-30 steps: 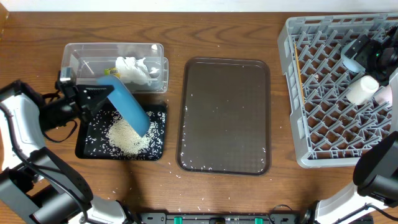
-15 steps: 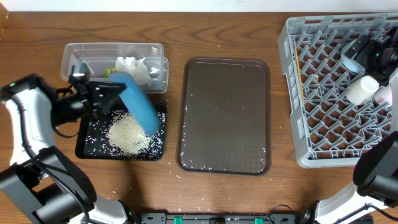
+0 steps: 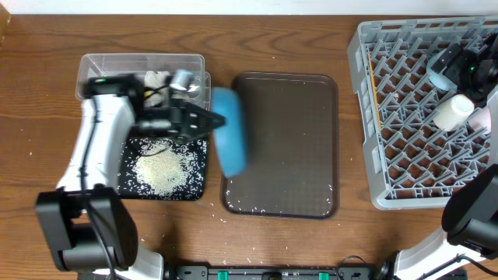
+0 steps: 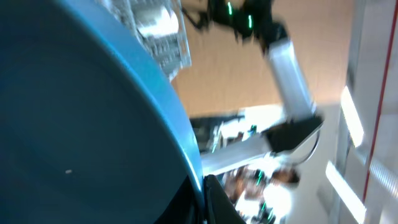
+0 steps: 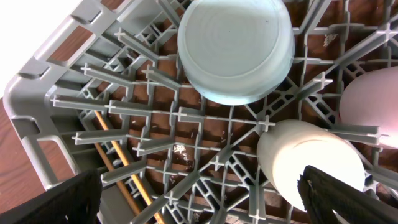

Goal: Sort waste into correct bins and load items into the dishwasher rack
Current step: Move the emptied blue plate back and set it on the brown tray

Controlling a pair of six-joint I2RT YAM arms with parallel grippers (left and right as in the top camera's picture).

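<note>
My left gripper moves to the right in the overhead view and down next, levels the dark-blue plate [image 3: 230,129] and releases it on the brown tray's middle [image 3: 277,132], which lies clear.
My left gripper [image 3: 208,121] is shut on the rim of the blue plate [image 3: 230,129] and holds it tilted on edge above the left edge of the brown tray. The plate fills the left half of the left wrist view [image 4: 81,118]. Rice [image 3: 162,168] lies heaped in the black tray [image 3: 199,187]. The white napkin [image 3: 159,78] lies in the clear box [image 3: 140,61]; the wrapper is hidden by my arm. My right gripper [image 5: 199,199] is open above the grey rack [image 3: 373,117], which holds the upturned light-blue bowl [image 5: 236,46], a white cup, a pink cup and chopsticks [image 5: 118,163].
The brown serving tray [image 3: 284,148] lies in the middle with stray rice grains along its edges. A few grains lie on the wooden table in front of it. The rack [image 5: 74,106] takes up the right side.
My left arm has swung the plate to the right, from above the black tray to the left edge of the brown tray. The right arm has not moved.
</note>
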